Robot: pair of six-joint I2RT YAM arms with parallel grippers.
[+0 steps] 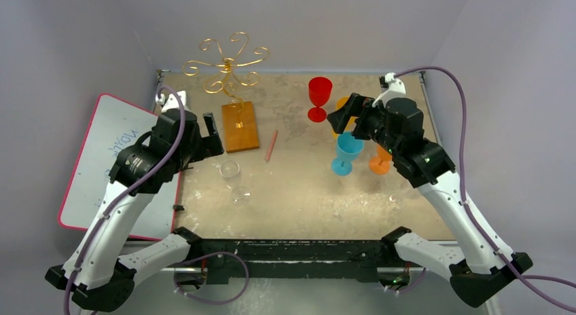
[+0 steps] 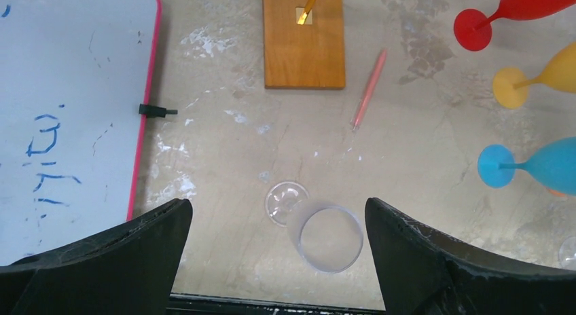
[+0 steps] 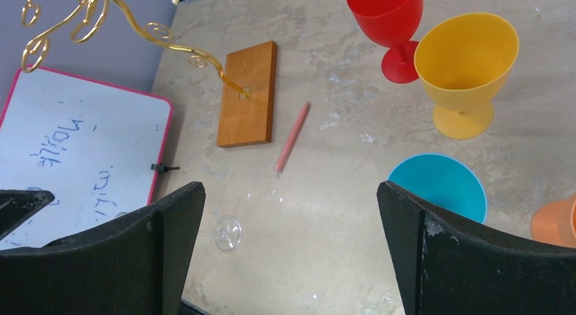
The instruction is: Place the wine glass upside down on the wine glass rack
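The clear wine glass's rim is below my fingers. My left gripper should next go down and move back onto the rim's side by the whiteboard (image 2: 300, 241).
A clear wine glass (image 1: 231, 170) stands upright on the table, left of centre. In the left wrist view its rim (image 2: 327, 237) and foot (image 2: 285, 202) lie between the fingers, nearer the right one. My left gripper (image 1: 208, 141) (image 2: 278, 216) hovers above it, open and touching nothing. The wine glass rack (image 1: 227, 64), a gold wire tree on a wooden base (image 1: 240, 125) (image 2: 303, 50) (image 3: 248, 98), stands at the back left. My right gripper (image 1: 348, 119) (image 3: 291, 193) is open and empty over the coloured glasses; only the clear glass's foot (image 3: 227, 233) shows in its view.
Red (image 1: 319, 98), blue (image 1: 346, 152), orange (image 1: 380, 164) and yellow (image 3: 465, 67) glasses stand upright at the right. A pink pencil (image 1: 272, 145) lies beside the rack's base. A pink-framed whiteboard (image 1: 102, 165) lies at the table's left edge.
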